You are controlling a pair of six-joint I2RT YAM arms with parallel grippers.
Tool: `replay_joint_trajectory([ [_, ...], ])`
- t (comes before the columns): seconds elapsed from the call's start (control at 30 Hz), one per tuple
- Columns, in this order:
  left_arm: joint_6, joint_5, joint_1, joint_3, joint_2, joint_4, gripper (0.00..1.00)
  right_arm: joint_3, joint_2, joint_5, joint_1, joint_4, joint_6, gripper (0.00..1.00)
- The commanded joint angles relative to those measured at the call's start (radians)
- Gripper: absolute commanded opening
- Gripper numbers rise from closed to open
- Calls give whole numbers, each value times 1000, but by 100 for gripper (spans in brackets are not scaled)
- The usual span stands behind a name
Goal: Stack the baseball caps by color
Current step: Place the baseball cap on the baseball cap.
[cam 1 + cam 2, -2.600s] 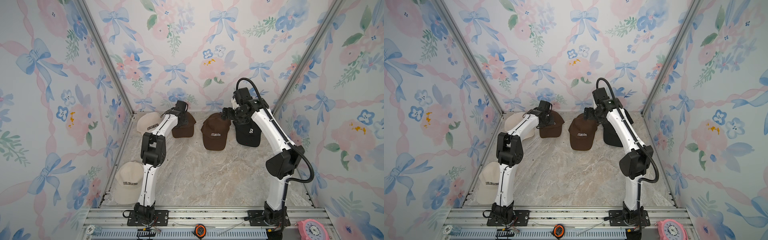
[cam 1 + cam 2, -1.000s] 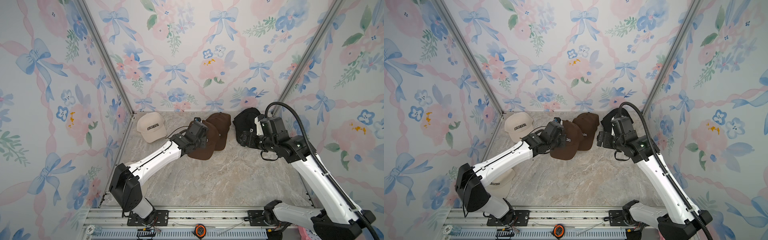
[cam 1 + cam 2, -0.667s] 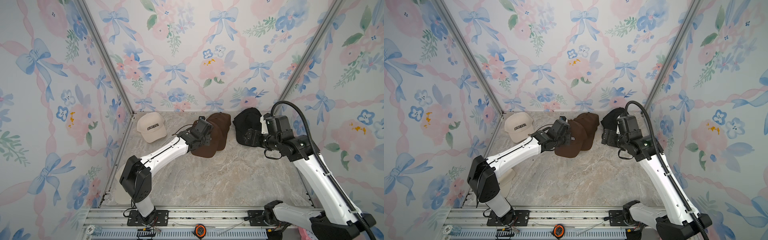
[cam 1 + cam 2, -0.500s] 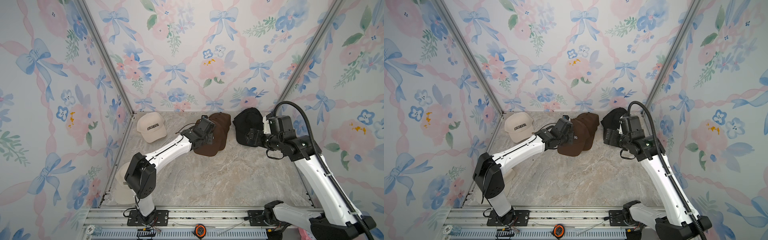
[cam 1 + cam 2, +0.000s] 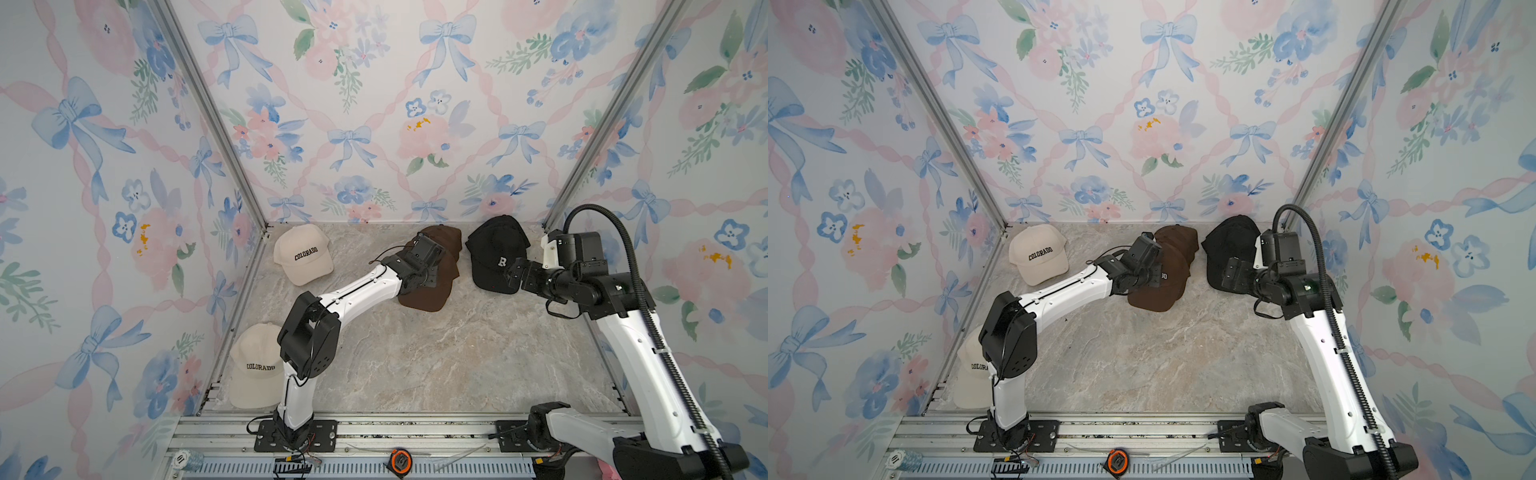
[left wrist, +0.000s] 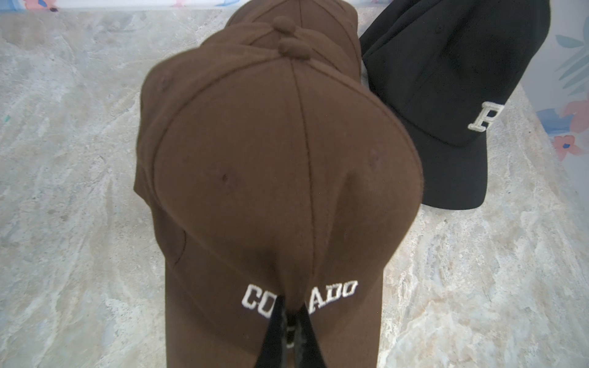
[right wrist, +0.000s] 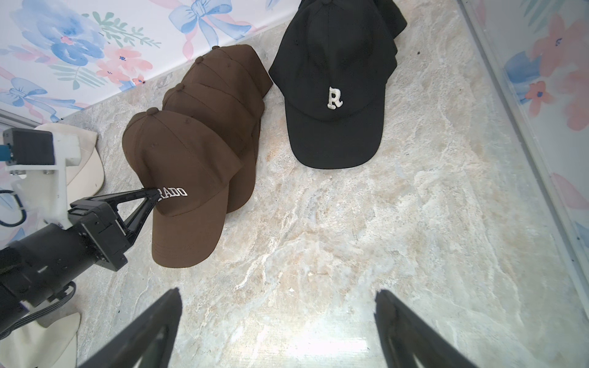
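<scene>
My left gripper lowers slightly toward the black caps next and releases the top brown cap onto the brown row [image 5: 448, 257] [image 6: 245, 38], as that lies below it on their side.
Brown baseball caps [image 5: 446, 239] lie in a row at the back middle. My left gripper [image 6: 290, 307] is shut on the front panel of the nearest brown cap [image 7: 181, 178], pinching the fabric at its "COLORADO" lettering. That cap [image 5: 428, 291] overlaps the front of the two brown ones [image 7: 223, 82] behind it. Black caps [image 5: 494, 249] with a white "R" sit stacked at the back right. My right gripper [image 7: 277, 296] hovers open and empty in front of them. One cream cap [image 5: 303, 253] lies at the back left, another [image 5: 253, 365] at the front left by the left arm's base.
Floral walls close in the marble table [image 5: 415, 357] on three sides. An aluminium rail [image 5: 374, 432] runs along the front edge, with a tape measure [image 5: 401, 459] and a clear plastic bottle [image 5: 183, 459] on it.
My left arm has carried the brown cap back and rightward onto the other brown caps. My right gripper has drawn a little to the right, staying open.
</scene>
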Motion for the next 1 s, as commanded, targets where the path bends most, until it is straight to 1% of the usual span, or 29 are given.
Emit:
replay_joint_trajectory([
  [0.0, -7, -7, -5, 51, 36, 20, 0, -10, -19, -33, -28, -27, -31, 96],
  [0.37, -21, -13, -5, 107, 108, 20, 0, -23, -27, -68, -100, -41, -59, 96],
  [0.53, -24, -18, -5, 127, 134, 20, 0, -19, -27, -74, -113, -50, -66, 96],
  [0.93, -26, 16, 1, 160, 202, 19, 0, 18, -6, -74, -143, -74, -87, 96],
  [0.97, -26, 19, 2, 160, 203, 19, 3, 21, -4, -74, -144, -75, -87, 96],
])
